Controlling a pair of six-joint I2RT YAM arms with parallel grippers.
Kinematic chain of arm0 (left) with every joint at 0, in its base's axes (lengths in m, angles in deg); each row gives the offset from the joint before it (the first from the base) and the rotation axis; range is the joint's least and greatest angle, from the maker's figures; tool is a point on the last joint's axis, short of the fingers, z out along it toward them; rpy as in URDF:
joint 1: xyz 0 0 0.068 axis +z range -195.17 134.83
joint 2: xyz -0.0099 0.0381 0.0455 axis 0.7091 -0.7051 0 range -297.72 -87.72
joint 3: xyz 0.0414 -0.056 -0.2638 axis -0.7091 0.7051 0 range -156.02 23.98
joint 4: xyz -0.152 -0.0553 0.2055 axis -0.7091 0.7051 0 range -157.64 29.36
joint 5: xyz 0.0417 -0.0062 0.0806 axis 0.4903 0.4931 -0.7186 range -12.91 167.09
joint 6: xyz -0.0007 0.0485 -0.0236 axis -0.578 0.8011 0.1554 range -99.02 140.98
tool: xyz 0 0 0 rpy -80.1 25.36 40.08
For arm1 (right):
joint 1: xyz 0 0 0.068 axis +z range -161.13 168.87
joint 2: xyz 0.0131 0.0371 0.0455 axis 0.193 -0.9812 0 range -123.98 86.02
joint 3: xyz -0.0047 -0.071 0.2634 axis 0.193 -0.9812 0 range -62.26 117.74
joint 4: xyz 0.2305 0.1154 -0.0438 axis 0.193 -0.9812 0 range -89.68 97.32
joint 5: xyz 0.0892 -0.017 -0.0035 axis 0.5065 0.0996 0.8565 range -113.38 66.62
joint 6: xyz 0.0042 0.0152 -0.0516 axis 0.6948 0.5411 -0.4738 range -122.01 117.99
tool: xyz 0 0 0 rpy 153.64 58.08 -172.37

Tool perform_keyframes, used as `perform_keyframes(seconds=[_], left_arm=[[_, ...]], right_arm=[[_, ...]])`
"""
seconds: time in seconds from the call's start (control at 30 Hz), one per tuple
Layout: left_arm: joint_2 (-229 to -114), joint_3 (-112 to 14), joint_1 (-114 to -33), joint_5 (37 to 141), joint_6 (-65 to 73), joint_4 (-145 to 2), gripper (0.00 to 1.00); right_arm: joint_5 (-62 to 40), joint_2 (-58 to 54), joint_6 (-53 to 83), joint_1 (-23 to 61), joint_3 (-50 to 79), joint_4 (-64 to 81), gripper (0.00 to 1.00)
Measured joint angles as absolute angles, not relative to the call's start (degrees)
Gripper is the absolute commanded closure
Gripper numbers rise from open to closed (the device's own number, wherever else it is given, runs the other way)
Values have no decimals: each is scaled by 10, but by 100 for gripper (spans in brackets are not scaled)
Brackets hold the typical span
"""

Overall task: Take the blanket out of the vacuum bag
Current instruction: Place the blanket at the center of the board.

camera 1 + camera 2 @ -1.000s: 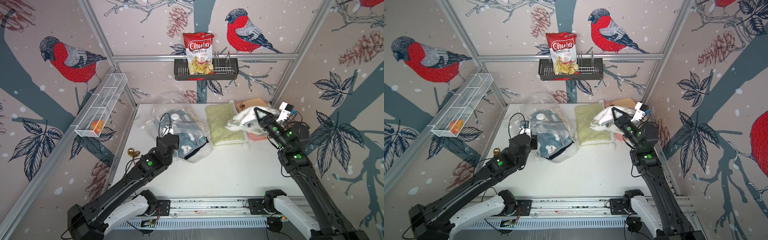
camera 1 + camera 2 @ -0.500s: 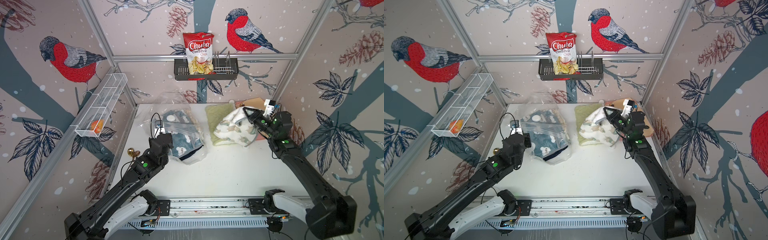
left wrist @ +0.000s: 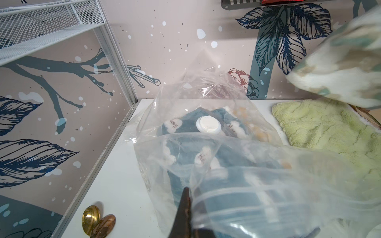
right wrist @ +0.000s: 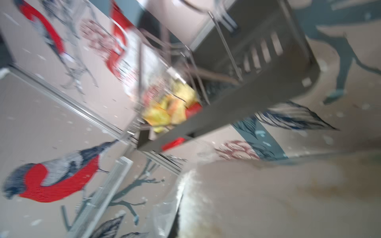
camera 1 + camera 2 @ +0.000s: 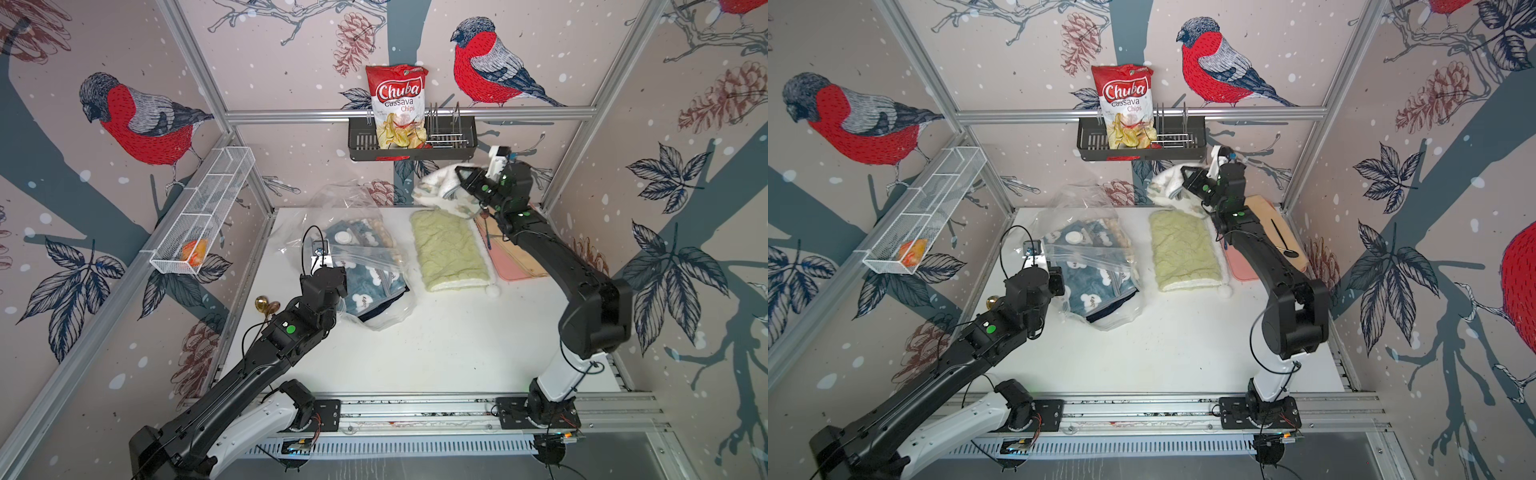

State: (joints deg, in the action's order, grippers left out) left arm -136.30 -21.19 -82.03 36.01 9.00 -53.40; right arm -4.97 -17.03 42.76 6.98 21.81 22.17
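Note:
My right gripper moves back down toward the green fleece blanket's near end [image 5: 457, 276] next and releases the white patterned blanket [image 5: 434, 191] there, since it hangs clear of the bag.
The vacuum bag [image 5: 356, 206] [image 5: 1084, 199] lies crumpled at the table's left back, its round white valve cap [image 3: 208, 124] facing up. A blue cloud-print blanket [image 5: 365, 286] [image 3: 185, 127] is still inside it. My left gripper [image 3: 188, 190] is shut on the bag's near plastic edge. My right gripper [image 5: 459, 172] [image 5: 1187, 171] is shut on a white patterned blanket [image 5: 434, 191] [image 5: 1163, 187], held in the air near the back wall, outside the bag. The right wrist view is blurred, with that white blanket [image 4: 268, 195] filling its corner.
A green fleece blanket [image 5: 451, 249] lies flat to the right of the bag. Pink and tan boards [image 5: 517, 262] lie at the right wall. A black shelf [image 5: 449, 145] with a chips bag [image 5: 397, 104] hangs just above the right gripper. Gold and copper spoons [image 3: 97, 221] sit at the table's left edge.
The right gripper carried the white blanket from the right side leftward over the green one, then back under the black shelf. The left arm drew back slightly with the bag edge.

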Motion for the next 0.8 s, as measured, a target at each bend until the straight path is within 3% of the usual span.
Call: perform_keyframes(seconds=[0.23,0.47,0.8], left_arm=[[-1361,-210,-820,376,93,-535,100],[-1361,-210,-820,385,93,-536,100],[-1353,-210,-820,398,93,-536,100]], right_arm=[[-58,-208,492,105,-13,253,100],[-82,-195,509,124,11,304,100],[-110,-134,514,133,40,216,100]])
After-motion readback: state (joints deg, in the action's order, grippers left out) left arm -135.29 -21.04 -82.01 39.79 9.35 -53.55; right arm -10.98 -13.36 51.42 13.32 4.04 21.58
